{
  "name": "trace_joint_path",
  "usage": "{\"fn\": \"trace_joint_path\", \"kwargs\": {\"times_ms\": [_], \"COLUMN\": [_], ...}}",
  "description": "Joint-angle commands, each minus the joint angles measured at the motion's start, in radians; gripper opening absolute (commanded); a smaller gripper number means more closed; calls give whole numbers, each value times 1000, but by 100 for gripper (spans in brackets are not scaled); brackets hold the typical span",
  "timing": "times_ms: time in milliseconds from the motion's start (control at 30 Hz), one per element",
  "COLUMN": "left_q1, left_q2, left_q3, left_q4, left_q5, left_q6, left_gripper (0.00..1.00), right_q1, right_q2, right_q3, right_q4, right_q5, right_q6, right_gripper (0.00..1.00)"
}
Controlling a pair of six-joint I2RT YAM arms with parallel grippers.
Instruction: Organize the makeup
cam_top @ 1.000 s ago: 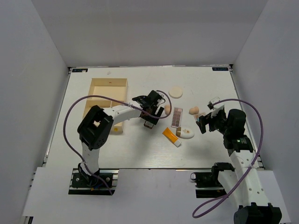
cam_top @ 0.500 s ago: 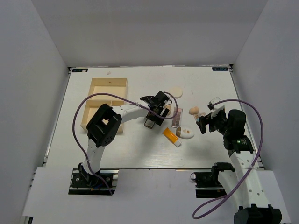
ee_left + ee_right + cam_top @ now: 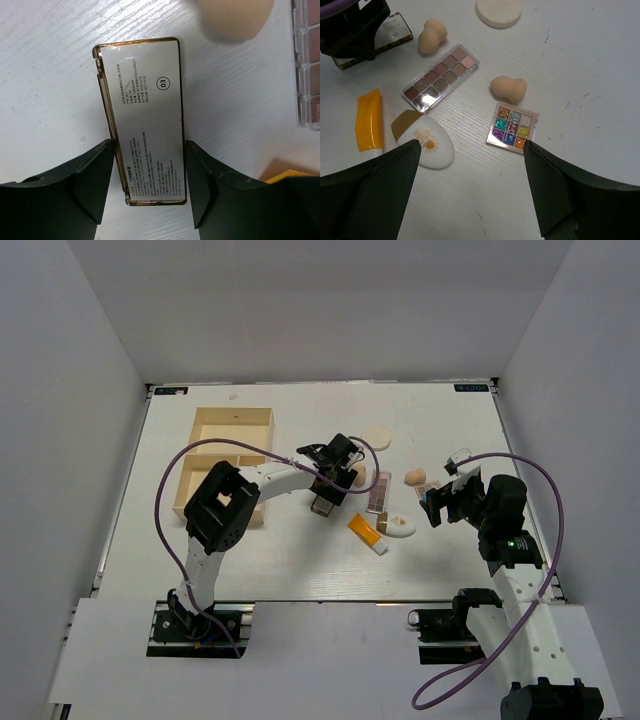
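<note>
My left gripper rises with the palette next, moves outward over the box's far section [image 3: 245, 428] and lowers to release it there, since that wide section stands empty.
My left gripper [image 3: 149, 145] is down on the table with its jaws against both long sides of a gold-rimmed palette [image 3: 142, 115] that lies label-up; from above this gripper [image 3: 325, 502] sits left of the other makeup. A beige sponge [image 3: 235, 20] lies just beyond the palette. My right gripper [image 3: 471, 145] hangs open and empty above the table. Under it lie a glitter palette [image 3: 512, 127], a white oval item [image 3: 422, 139], an orange tube [image 3: 368, 121], a long brown-toned palette [image 3: 441, 77], a second sponge [image 3: 509, 87] and a round white disc [image 3: 498, 11].
A pale wooden compartment box [image 3: 232, 420] stands at the far left of the table, behind my left arm. The left arm's purple cable [image 3: 200, 452] loops over the box. White walls close in the table on three sides.
The left gripper has moved slightly right and its jaws have closed in from wide open onto the gold-rimmed palette's sides. The right arm has stayed still.
</note>
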Motion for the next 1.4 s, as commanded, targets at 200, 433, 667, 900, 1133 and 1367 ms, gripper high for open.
{"fn": "trace_joint_path", "kwargs": {"times_ms": [200, 433, 667, 900, 1133, 1367], "left_q1": [12, 75, 196, 351, 457, 527], "left_q2": [-16, -258, -396, -296, -127, -38], "left_q3": [-30, -92, -5, 131, 273, 271], "left_q4": [-24, 68, 70, 47, 57, 111], "left_q5": [59, -35, -75, -159, -142, -119], "left_q6": [9, -40, -57, -5, 17, 34], "left_gripper": [32, 12, 10, 10, 15, 21], "right_q1": [3, 2, 3, 3, -2, 17], "right_q2": [-18, -29, -44, -61, -78, -77], "right_q3": [42, 42, 45, 48, 51, 53], "right_q4": [18, 17, 9, 1, -2, -3], "right_q5": [0, -12, -39, -62, -85, -82], "right_q6": [14, 19, 22, 26, 33, 31], "right_gripper": [89, 89, 89, 89, 89, 89]}}
